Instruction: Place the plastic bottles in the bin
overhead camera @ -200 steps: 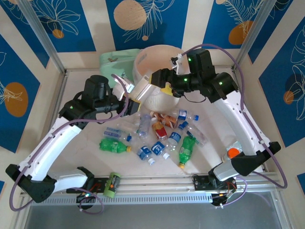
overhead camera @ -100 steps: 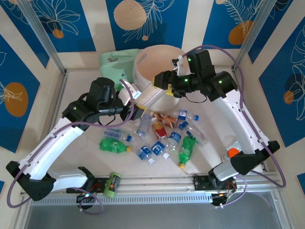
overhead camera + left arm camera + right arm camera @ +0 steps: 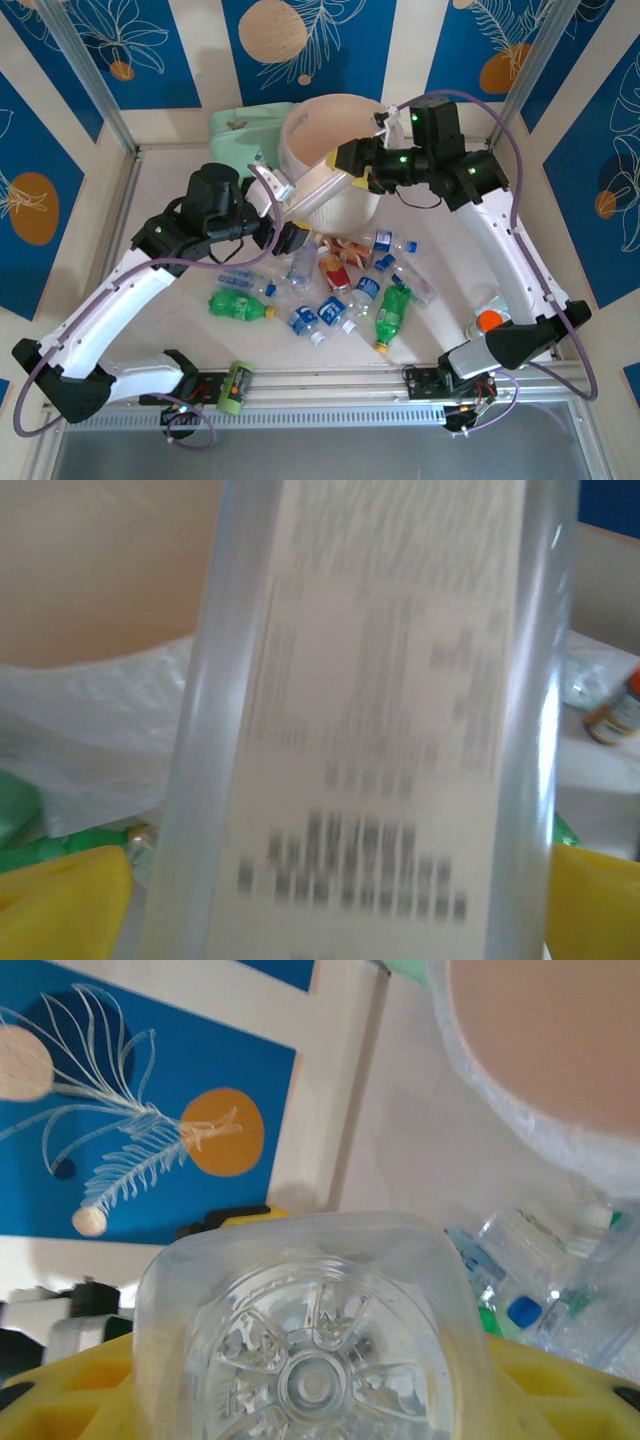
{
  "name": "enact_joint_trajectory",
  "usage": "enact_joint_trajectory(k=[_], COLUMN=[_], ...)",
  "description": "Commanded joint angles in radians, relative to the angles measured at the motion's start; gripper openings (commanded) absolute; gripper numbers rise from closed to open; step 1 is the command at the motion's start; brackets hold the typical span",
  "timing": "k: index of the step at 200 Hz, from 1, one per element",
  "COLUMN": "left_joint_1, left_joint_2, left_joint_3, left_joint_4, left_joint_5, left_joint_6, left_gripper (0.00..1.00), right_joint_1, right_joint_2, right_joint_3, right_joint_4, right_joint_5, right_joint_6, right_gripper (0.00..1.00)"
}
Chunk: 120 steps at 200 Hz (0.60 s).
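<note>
My right gripper moves outward next and brings the clear bottle over the bin's opening to let it go there, since that opening lies outward of the gripper.
A long clear bottle with a pale label (image 3: 315, 190) hangs in the air in front of the cream bin (image 3: 300, 125). My right gripper (image 3: 352, 165) is shut on its base end; the moulded base (image 3: 310, 1340) sits between the yellow fingers (image 3: 90, 1390) of this gripper (image 3: 320, 1400). My left gripper (image 3: 288, 232) is open just below the bottle's other end. Its yellow fingers (image 3: 60, 900) stand wide on both sides of the blurred label (image 3: 380, 730), gripper centre (image 3: 330, 920). Several plastic bottles (image 3: 340, 280) lie in a pile on the table.
The bin's bag-lined wall (image 3: 90, 570) is close behind the bottle and shows at the upper right (image 3: 540, 1040). A pale-green pouch (image 3: 245, 130) lies left of the bin. Green bottles (image 3: 240, 305) (image 3: 392, 315) flank the pile. An orange-capped item (image 3: 487, 320) sits by the right base.
The left gripper has let go of the long bottle, opened wide and dropped back a little. The right gripper has closed on the bottle's base and drawn it toward the bin.
</note>
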Motion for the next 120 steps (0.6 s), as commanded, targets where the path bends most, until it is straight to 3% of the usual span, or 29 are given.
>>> enact_joint_trajectory(k=[1,40,69,120], left_joint_1=[0.004,0.031,0.052,0.117], left_joint_2=[-0.065,-0.065,-0.060,-0.069], left_joint_3=[-0.012,0.033,0.003,-0.079], left_joint_4=[0.128,0.139,0.152,0.168], left_joint_5=[-0.194,-0.330,-0.302,-0.262], left_joint_6=[-0.107,-0.308,-0.403,-0.530], left_gripper=[1.00,1.00,1.00,1.00], right_joint_1=[-0.064,-0.164,-0.221,-0.283], right_joint_2=[-0.008,0.070,0.120,0.224], right_joint_3=[0.018,0.088,0.116,0.132], right_joint_4=[0.134,0.228,0.256,0.299], right_joint_5=[-0.035,0.039,0.112,0.101], right_joint_6=[0.068,0.131,0.159,0.204], right_gripper=[0.50,0.50,0.50,0.50])
